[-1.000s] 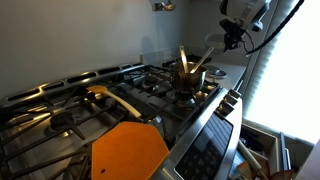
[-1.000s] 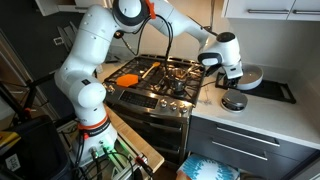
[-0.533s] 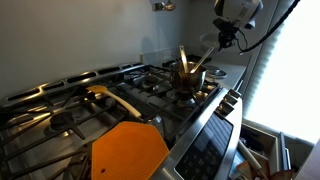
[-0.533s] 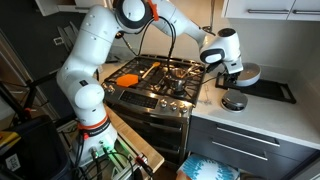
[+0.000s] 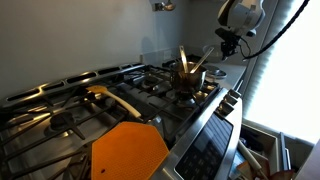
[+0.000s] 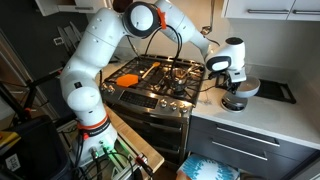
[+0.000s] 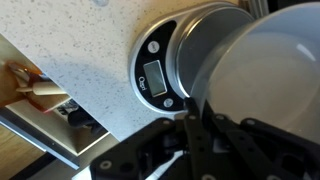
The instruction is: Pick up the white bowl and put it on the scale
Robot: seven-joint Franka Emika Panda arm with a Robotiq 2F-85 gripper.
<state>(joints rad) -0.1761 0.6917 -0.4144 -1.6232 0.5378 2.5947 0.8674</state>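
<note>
I need to lower the white bowl (image 6: 247, 88) onto the scale's silver platform, then release the bowl's near rim with my gripper.
In the wrist view the white bowl (image 7: 272, 62) fills the right side, wide and smooth, over the silver platform of the round scale (image 7: 160, 68), whose dark display faces left. My gripper (image 7: 194, 112) is shut, its two fingers pinching the bowl's rim. In an exterior view the gripper (image 6: 233, 84) holds the bowl (image 6: 247, 88) just above the scale (image 6: 235, 103) on the counter beside the stove; I cannot tell whether they touch. In an exterior view the gripper (image 5: 229, 38) hangs beyond the stove, with the bowl beside it against the dim wall.
A small shiny steel pot with metal utensils (image 5: 187, 76) stands on the gas stove, also seen in an exterior view (image 6: 181, 72). An orange board (image 5: 131, 150) lies on the near burners. A black tray (image 6: 277, 91) sits behind the scale. The counter edge drops to a drawer (image 7: 45, 95).
My gripper has carried the bowl down, closer to the scale. The pot and board have not moved.
</note>
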